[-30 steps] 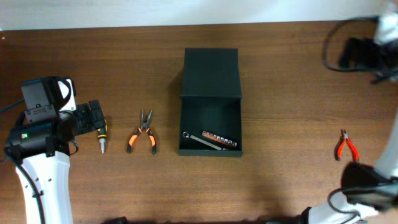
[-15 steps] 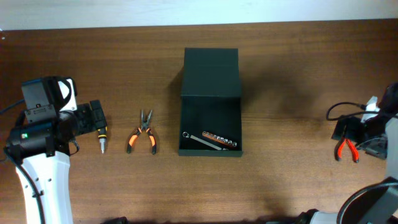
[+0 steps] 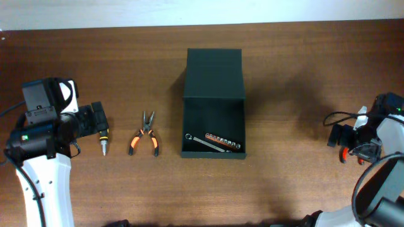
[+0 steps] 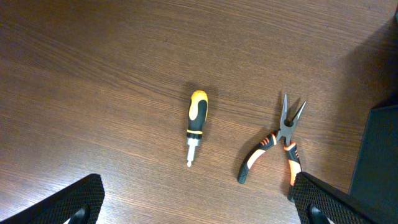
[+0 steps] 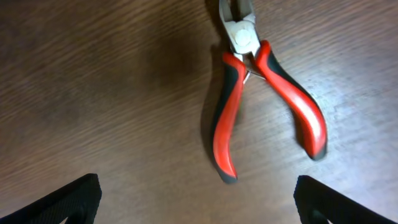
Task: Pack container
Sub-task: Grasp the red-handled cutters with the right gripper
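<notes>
The spread handles leave room for a finger between them. My right gripper needs to move down and slightly outward around the red handle nearer the container.
The container (image 3: 213,120), a dark green-black box with its flap lid (image 3: 214,72) laid open toward the back, sits mid-table; its edge shows in the left wrist view (image 4: 380,155). A wrench and a bit holder (image 3: 221,140) lie inside. My left gripper (image 3: 98,121) is open and empty (image 4: 199,208), just left of a yellow-black screwdriver (image 3: 103,140) (image 4: 196,121) and orange pliers (image 3: 144,140) (image 4: 281,146). My right gripper (image 3: 342,140) is open and empty (image 5: 196,205) directly over red pliers (image 5: 261,99), which it mostly hides in the overhead view.
The wooden table (image 3: 290,75) ends at a pale wall along the back. A black cable (image 3: 338,116) trails from the right arm. The screwdriver and orange pliers lie side by side between the left arm and the container.
The right arm swung from the far back right corner down to the red pliers and now hovers over them. The left arm and the tools have not moved.
</notes>
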Motion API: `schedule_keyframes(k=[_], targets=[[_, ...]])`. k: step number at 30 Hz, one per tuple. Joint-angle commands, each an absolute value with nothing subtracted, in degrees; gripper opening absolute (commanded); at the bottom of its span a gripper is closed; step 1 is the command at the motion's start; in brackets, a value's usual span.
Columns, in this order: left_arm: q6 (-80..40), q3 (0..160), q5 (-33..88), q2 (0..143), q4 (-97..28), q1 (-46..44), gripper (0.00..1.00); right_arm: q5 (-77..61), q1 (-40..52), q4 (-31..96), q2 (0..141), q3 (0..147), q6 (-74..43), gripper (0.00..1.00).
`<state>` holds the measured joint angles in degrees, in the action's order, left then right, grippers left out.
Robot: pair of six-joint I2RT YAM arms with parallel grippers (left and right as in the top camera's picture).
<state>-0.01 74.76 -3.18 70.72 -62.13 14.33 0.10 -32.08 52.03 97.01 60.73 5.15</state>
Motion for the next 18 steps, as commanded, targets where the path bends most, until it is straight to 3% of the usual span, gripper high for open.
schedule_keyframes(k=[1, 8, 14, 18], targets=[[0.9, 75.5, -2.3, 70.3, -62.2, 14.6, 0.99, -0.9, -32.3, 50.3, 101.0, 60.3, 5.5, 0.99], [0.9, 75.5, -2.3, 70.3, -62.2, 14.6, 0.99, -0.8, -32.3, 47.3, 104.9, 60.3, 5.5, 1.0], [0.9, 75.5, -2.3, 70.3, -62.6, 14.6, 0.99, 1.1, -32.3, 44.7, 106.7, 60.3, 4.0, 0.93], [0.9, 75.5, -2.3, 70.3, -62.7, 14.6, 0.99, 1.1, -32.3, 44.1, 106.7, 60.3, 4.0, 0.75]])
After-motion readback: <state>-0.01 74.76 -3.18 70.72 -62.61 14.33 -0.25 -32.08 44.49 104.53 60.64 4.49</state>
